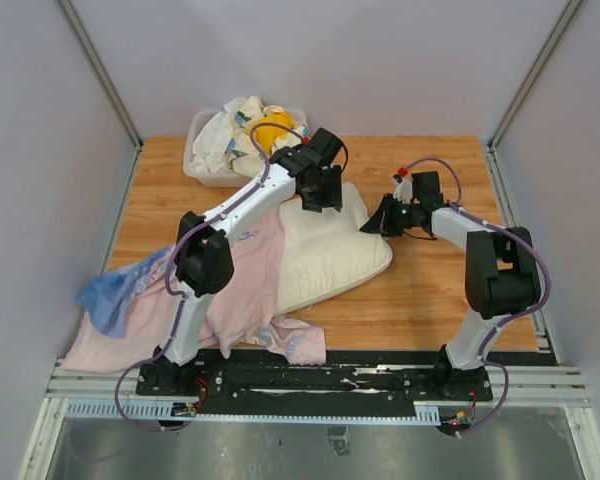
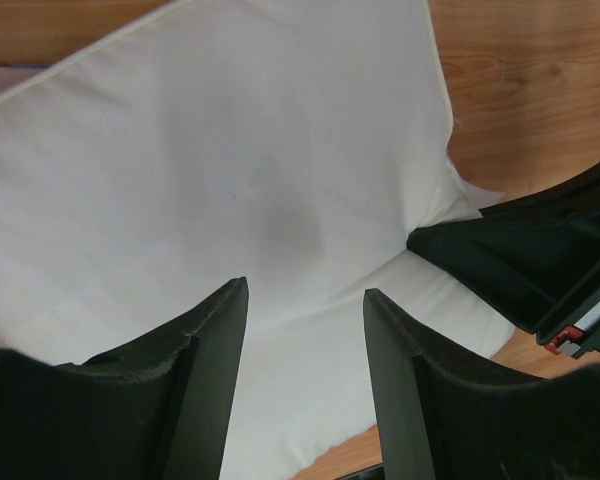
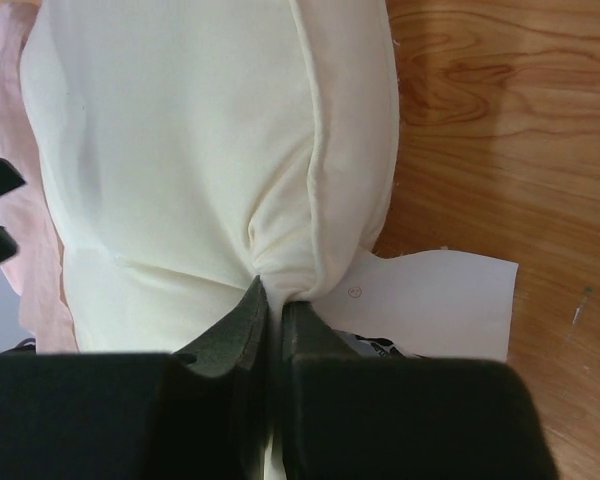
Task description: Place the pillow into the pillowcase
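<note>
The pillowcase's open edge is lying unheld along the pillow [image 1: 325,250], so my left gripper will next move back and down to that pink edge.
The cream-white pillow [image 1: 325,250] lies in the middle of the wooden table, its left end tucked inside the pillowcase [image 1: 235,290], which is spread flat with its pale pink side up and a blue corner [image 1: 115,295] at the left. My left gripper [image 1: 320,195] is open and hovers over the pillow's far end; the pillow [image 2: 230,190] fills its view between the fingers [image 2: 215,370]. My right gripper [image 1: 380,220] is shut on the pillow's right edge, pinching its seam [image 3: 280,270]. The pillow's white tag [image 3: 430,300] lies beside the pinch.
A clear plastic bin [image 1: 205,165] at the far left holds white floral cloths [image 1: 230,130] and a yellow cloth [image 1: 272,130]. Grey walls enclose the table on three sides. Bare wood [image 1: 450,290] lies right of the pillow.
</note>
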`<state>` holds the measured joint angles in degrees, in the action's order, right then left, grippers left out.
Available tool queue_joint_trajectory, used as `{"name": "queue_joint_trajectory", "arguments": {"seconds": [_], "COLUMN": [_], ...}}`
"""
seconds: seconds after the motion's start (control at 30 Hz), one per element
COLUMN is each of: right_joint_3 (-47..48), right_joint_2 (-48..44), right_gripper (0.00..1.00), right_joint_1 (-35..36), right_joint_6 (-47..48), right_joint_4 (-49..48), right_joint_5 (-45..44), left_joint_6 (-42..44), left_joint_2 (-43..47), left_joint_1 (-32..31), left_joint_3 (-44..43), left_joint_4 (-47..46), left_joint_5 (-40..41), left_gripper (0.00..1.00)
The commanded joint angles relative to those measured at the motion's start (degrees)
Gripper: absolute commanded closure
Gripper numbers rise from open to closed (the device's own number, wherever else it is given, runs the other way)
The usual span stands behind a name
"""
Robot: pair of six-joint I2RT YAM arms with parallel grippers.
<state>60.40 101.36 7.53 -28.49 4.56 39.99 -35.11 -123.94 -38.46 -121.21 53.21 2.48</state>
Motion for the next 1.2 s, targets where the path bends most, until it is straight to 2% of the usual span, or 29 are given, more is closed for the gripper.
{"name": "queue_joint_trajectory", "arguments": {"seconds": [0.0, 0.07, 0.17, 0.33, 0.47, 0.73, 1.17], "right_joint_3": [-1.60, -1.46, -0.48, 0.57, 0.77, -0.16, -1.69], "right_joint_2": [-0.81, -0.77, -0.20, 0.15, 0.39, 0.59, -0.25], "right_gripper": [0.99, 0.99, 0.99, 0.99, 0.99, 0.99, 0.99], "right_joint_1": [0.66, 0.70, 0.68, 0.63, 0.55, 0.53, 0.56], "right_joint_6": [0.60, 0.72, 0.83, 1.13, 1.19, 0.60, 0.25], "right_joint_4": [2.38, 2.47, 3.21, 3.88, 3.56, 2.06, 1.17], "right_joint_5": [0.13, -0.14, -0.70, -0.99, -0.72, 0.41, 0.71], "left_joint_6": [-0.36, 0.45, 2.96, 5.23, 4.42, 2.83, 2.93], "left_joint_2": [-0.92, 0.11, 3.18, 14.49, 19.92, 23.54, 23.94], "left_joint_1": [-1.09, -1.09, -1.09, -1.01, -1.01, -1.09, -3.37], "left_joint_3": [-0.94, -0.21, 1.91, 17.87, 27.11, 35.15, 37.10], "left_joint_4": [1.34, 1.98, 5.06, 5.54, 5.84, 4.31, 3.04], "left_joint_5": [-0.39, 1.19, 7.74, 18.22, 22.60, 18.41, 14.72], "left_gripper": [0.45, 0.45, 0.45, 0.44, 0.43, 0.42, 0.40]}}
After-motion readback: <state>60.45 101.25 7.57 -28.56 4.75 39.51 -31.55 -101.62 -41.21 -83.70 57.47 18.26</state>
